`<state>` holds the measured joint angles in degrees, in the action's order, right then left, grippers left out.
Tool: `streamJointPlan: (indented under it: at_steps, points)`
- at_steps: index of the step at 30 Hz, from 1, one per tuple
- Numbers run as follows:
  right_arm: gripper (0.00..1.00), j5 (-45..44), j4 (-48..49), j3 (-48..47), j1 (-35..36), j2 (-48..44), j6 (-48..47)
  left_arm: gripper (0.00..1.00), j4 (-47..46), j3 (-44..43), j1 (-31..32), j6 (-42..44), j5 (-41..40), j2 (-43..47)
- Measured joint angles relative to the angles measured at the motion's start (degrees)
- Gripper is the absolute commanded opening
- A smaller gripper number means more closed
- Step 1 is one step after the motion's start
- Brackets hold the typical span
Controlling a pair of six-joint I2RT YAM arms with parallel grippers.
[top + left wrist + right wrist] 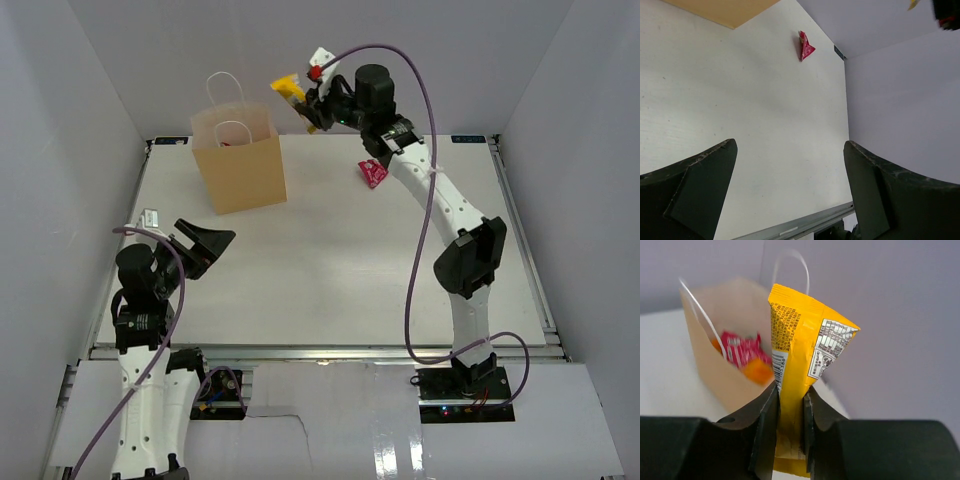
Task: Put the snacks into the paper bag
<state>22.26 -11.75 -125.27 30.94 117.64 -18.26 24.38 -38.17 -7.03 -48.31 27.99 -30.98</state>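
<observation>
The yellow packet (289, 90) is still beside the bag's opening, so my right gripper will next go left in the top view and lower over that opening.
The tan paper bag (240, 158) stands upright at the table's far left, with white loop handles; the right wrist view shows its open mouth (705, 365) with red and orange packets inside. My right gripper (308, 103) is raised to the right of the bag, shut on a yellow snack packet (289, 90), seen close in the right wrist view (800, 355). A magenta packet (373, 173) lies on the table under the right arm; it also shows in the left wrist view (805, 46). My left gripper (210, 243) is open and empty, raised over the left side of the table.
White walls enclose the table on three sides. The table's metal front rail (805, 225) runs below the left fingers (700, 190). The right arm's purple cable (425, 200) loops over the table's right half.
</observation>
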Motion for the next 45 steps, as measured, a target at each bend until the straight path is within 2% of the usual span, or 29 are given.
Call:
streamJointPlan:
  at_steps: [7,13,14,15,16,19,20,23,24,32,38,40,45]
  points:
    - [0.08,-8.13,20.33,-8.81,10.29,7.28,0.07,0.98,1.77,0.31,0.00,-0.31,0.20,3.74]
    - [0.08,-14.49,32.44,-10.45,12.46,17.77,-0.42,0.98,4.02,0.33,0.00,-0.50,0.50,7.06]
    - [0.10,-15.17,33.53,-10.45,12.48,19.21,-0.46,0.98,4.37,0.35,0.00,-0.52,0.57,7.56]
    - [0.13,-15.72,34.05,-10.45,12.46,20.37,-0.46,0.98,4.57,0.48,0.00,-0.59,0.63,8.04]
    - [0.26,-16.22,34.75,-10.45,12.46,21.42,-0.42,0.98,4.74,0.81,0.00,-0.63,0.68,8.59]
    - [0.46,-16.96,35.41,-10.12,12.46,22.56,0.17,0.98,5.60,1.79,0.00,-0.72,0.92,9.20]
    - [0.60,-17.14,35.78,-9.97,12.44,22.56,0.37,0.98,5.77,2.08,0.00,-0.74,0.94,9.16]
    - [0.71,-17.44,38.34,-9.97,12.41,22.53,0.74,0.98,6.03,2.23,0.00,-0.74,1.05,8.55]
    - [0.72,-17.49,38.97,-9.97,12.41,22.53,0.87,0.98,6.03,2.23,0.00,-0.72,1.07,8.33]
    - [0.77,-17.64,37.86,-8.70,11.37,20.31,1.88,0.98,4.68,3.17,0.00,-0.74,1.84,6.47]
    - [0.98,-14.10,29.97,-4.37,5.29,13.40,5.01,0.98,3.02,4.50,0.00,-0.79,2.73,5.86]
    - [0.91,-12.46,25.79,-2.03,1.97,10.91,5.77,0.98,2.51,5.11,0.00,-0.83,2.86,5.81]
    - [0.90,-10.67,14.75,7.89,-5.33,6.40,4.68,0.98,1.57,5.92,0.00,-0.90,3.21,4.72]
